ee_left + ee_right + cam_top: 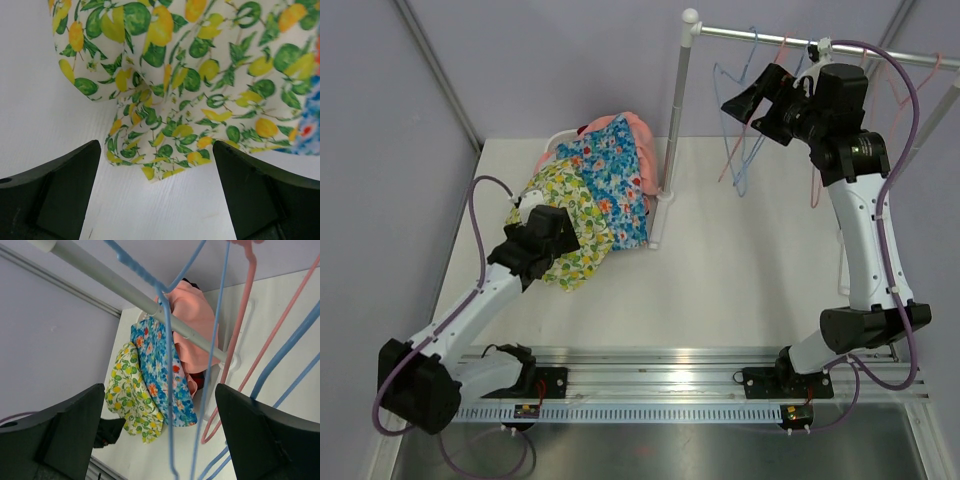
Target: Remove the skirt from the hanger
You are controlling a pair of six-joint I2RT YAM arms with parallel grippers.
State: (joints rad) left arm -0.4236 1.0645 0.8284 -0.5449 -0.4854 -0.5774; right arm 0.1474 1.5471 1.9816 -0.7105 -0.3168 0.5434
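Note:
The lemon skirt's rumpled fold (142, 97) is below and outward of my left gripper's open fingers, and cloth bunches up there, so the gripper needs to lower outward onto it.
A lemon-print skirt (565, 195) lies on the table at the left, beside a blue floral skirt (615, 180) and a pink garment (638, 135). My left gripper (548, 235) is open and empty, low over the table, with the lemon skirt's (190, 75) hem just ahead of its jaws (156, 150). My right gripper (755, 95) is open and empty, raised under the rail (760, 35) among bare blue hangers (740, 130) and pink hangers (817, 170). In the right wrist view a blue hanger (167, 365) hangs between its jaws (160, 390), untouched.
The white rack post (675, 130) stands on its base at the table's middle, right next to the pile. The right wrist view shows the pile from above: lemon skirt (131, 395), floral skirt (160, 370), pink garment (192, 320). A metal rail (690, 370) runs along the near edge.

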